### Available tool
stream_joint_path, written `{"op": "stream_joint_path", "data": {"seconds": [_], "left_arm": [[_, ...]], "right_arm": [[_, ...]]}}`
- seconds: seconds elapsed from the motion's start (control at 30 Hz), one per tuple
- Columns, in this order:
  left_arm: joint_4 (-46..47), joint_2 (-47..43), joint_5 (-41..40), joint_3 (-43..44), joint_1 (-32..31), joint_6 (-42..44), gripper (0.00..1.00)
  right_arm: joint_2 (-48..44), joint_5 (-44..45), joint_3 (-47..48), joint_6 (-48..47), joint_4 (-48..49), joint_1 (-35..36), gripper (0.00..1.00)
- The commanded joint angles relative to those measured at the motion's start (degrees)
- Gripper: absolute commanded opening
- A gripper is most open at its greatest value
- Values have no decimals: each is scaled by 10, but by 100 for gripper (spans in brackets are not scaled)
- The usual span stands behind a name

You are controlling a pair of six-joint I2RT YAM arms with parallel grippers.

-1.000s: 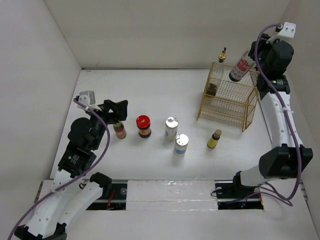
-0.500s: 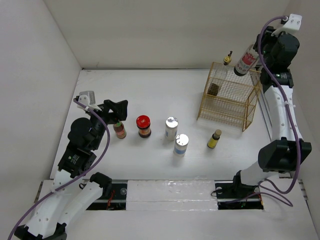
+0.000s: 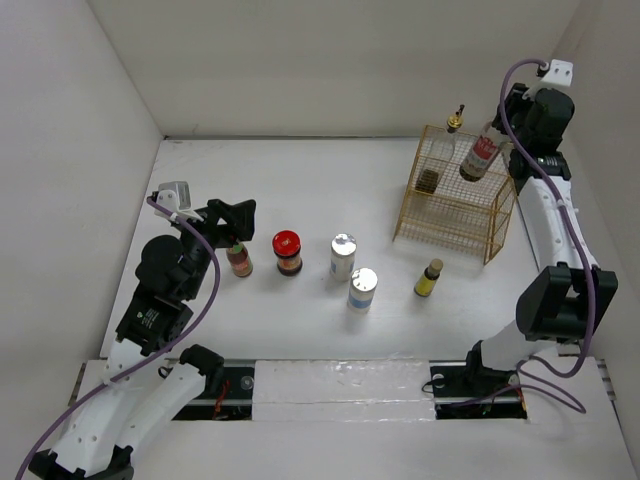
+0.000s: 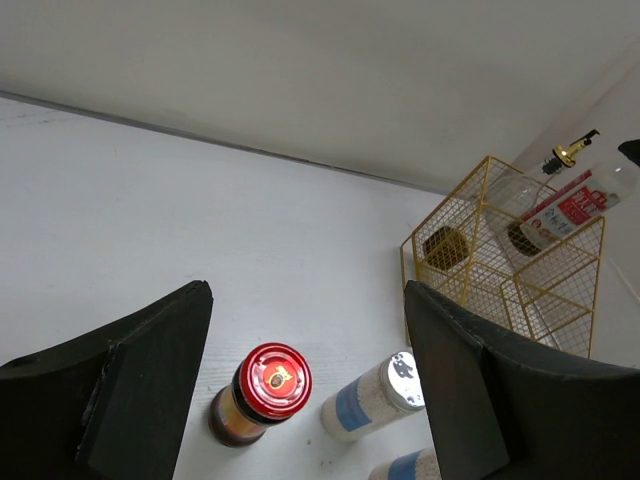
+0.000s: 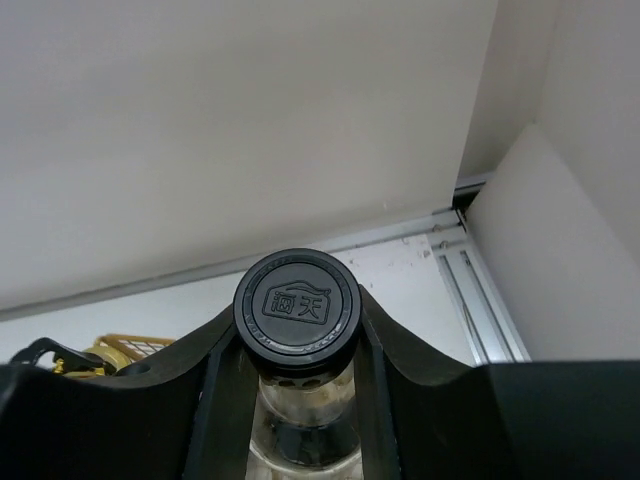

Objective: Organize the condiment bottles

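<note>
My right gripper lowers and shifts toward the gold-spouted clear bottle next and releases the black-capped sauce bottle inside the basket (image 3: 464, 188). The sauce bottle hangs tilted over the top of the basket.
My right gripper (image 3: 503, 135) is shut on the neck of the black-capped sauce bottle (image 3: 480, 156), which hangs tilted over the top of the gold wire basket (image 3: 450, 215). In the right wrist view its black cap (image 5: 297, 303) sits between my fingers. The gold-spouted clear bottle (image 3: 454, 124) stands in the basket. On the table stand a small red-labelled bottle (image 3: 239, 260), a red-lidded jar (image 3: 287, 252), two silver-topped cylinders (image 3: 343, 256) (image 3: 362, 289) and a small yellow bottle (image 3: 430, 278). My left gripper (image 3: 235, 218) hangs open just behind the red-labelled bottle, with nothing between its fingers.
White walls close the table on the left, back and right; the basket sits near the back right corner. In the left wrist view the jar (image 4: 270, 385) and one cylinder (image 4: 375, 400) lie below my left gripper (image 4: 307, 300).
My right gripper has come down from its higher position with the sauce bottle, which now hangs lower at the basket's top. The left arm and the bottles on the table have not moved, but the gold-spouted bottle has shifted a little to the right.
</note>
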Motion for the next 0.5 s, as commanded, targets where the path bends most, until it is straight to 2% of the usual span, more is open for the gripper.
{"op": "stream_joint_path", "data": {"seconds": [0.0, 0.47], "left_arm": [[30, -1, 7, -2, 0, -3, 74], [30, -1, 7, -2, 0, -3, 74]], "right_arm": [[-34, -11, 5, 19, 100, 1, 7], [29, -21, -21, 24, 94, 29, 14]]}}
